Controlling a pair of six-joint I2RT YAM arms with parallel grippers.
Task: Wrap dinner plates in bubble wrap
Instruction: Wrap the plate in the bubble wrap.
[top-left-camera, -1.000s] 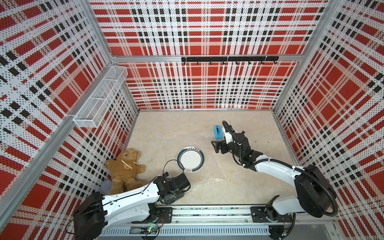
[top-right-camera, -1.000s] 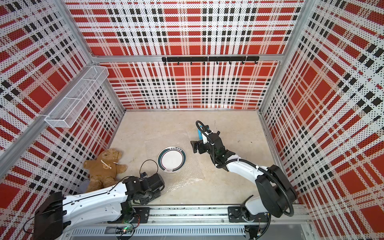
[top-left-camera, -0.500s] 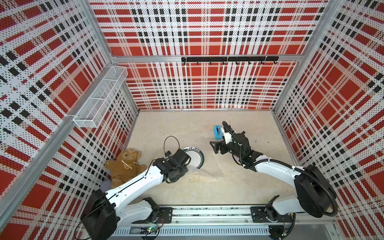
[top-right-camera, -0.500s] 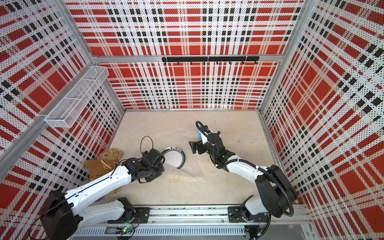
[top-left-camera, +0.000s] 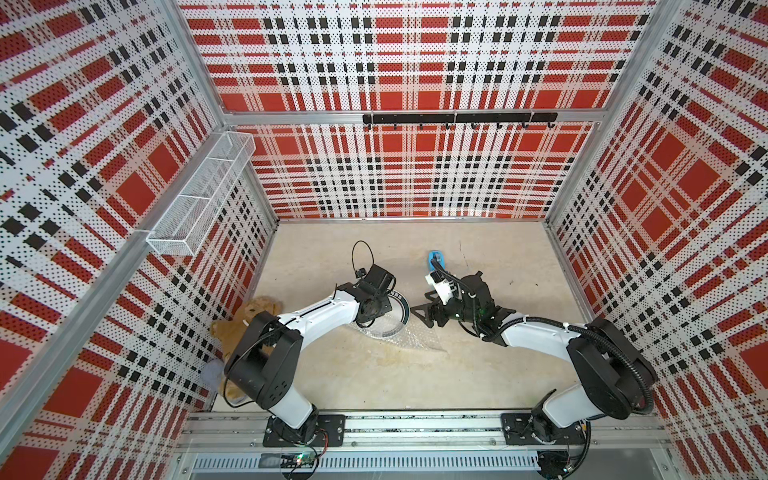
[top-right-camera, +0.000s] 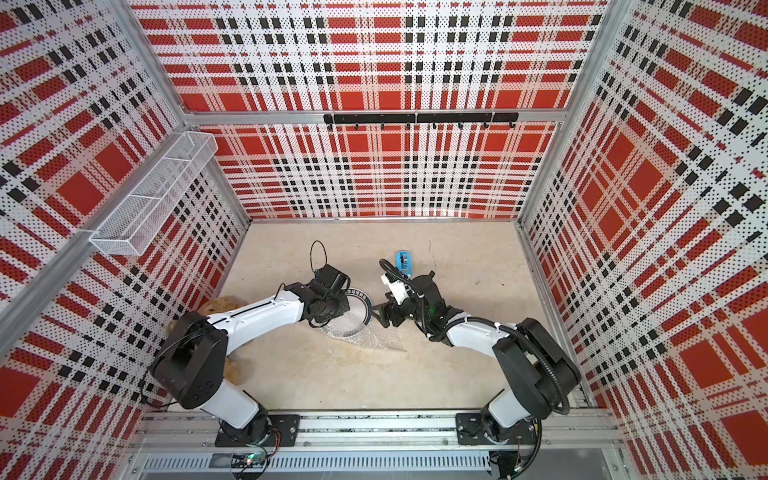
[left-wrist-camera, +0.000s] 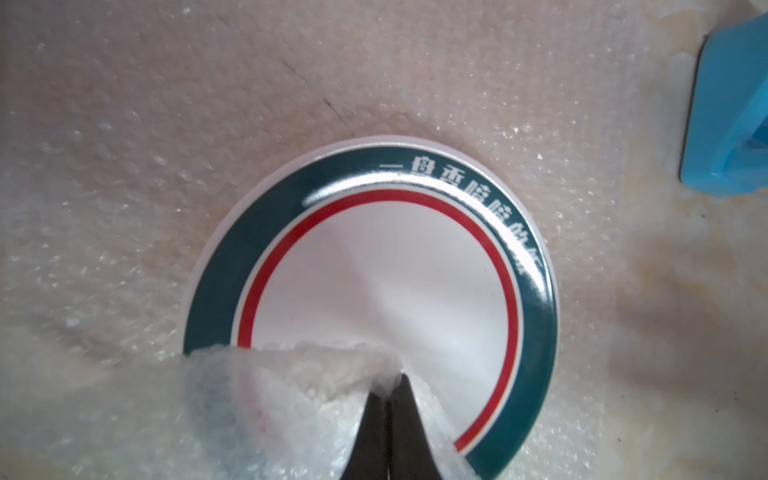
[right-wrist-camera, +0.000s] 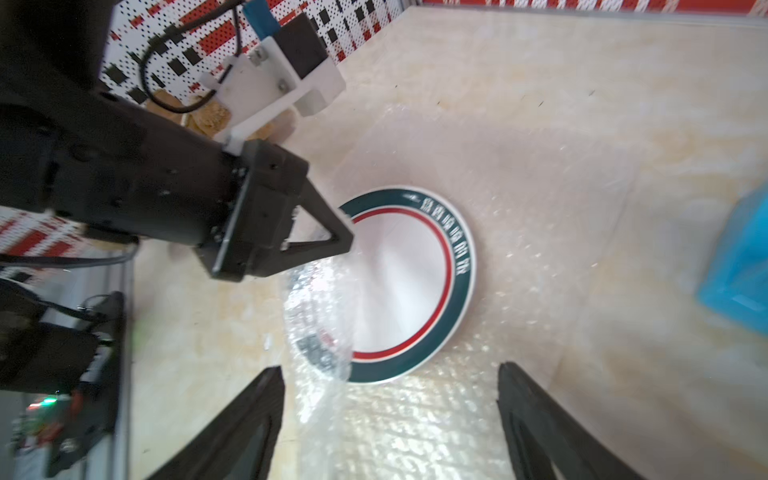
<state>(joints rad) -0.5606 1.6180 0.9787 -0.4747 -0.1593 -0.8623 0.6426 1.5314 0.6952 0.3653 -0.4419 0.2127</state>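
Observation:
The left gripper comes down onto the plate's white middle (top-left-camera: 391, 317) (left-wrist-camera: 380, 320) next and releases the wrap corner there, because the folded wrap already reaches over the plate's near rim.
The dinner plate (left-wrist-camera: 386, 286), white with a red ring and a dark teal rim band, lies flat on the bubble wrap (left-wrist-camera: 124, 174) near the middle of the floor. My left gripper (left-wrist-camera: 392, 382) is shut on a corner of the wrap and holds it folded over the plate's near side; the right wrist view also shows this left gripper (right-wrist-camera: 348, 240) above the plate (right-wrist-camera: 409, 286). My right gripper (right-wrist-camera: 390, 374) is open, its jaws wide apart over the flat wrap (right-wrist-camera: 419, 419) just beside the plate's rim. Both top views show the plate (top-left-camera: 403, 319) (top-right-camera: 365, 311) between the two wrists.
A blue tape dispenser (top-left-camera: 435, 259) (top-right-camera: 404, 261) stands just behind the right wrist. A brown teddy bear (top-left-camera: 245, 324) lies by the left wall, partly behind the left arm. A white wire basket (top-left-camera: 199, 199) hangs on the left wall, and a black hook rail (top-left-camera: 457, 118) on the back wall.
My left arm swung from the front edge up to the plate, pulling a corner of bubble wrap over it, and its jaws shut. The right gripper edged toward the plate and its jaws narrowed slightly.

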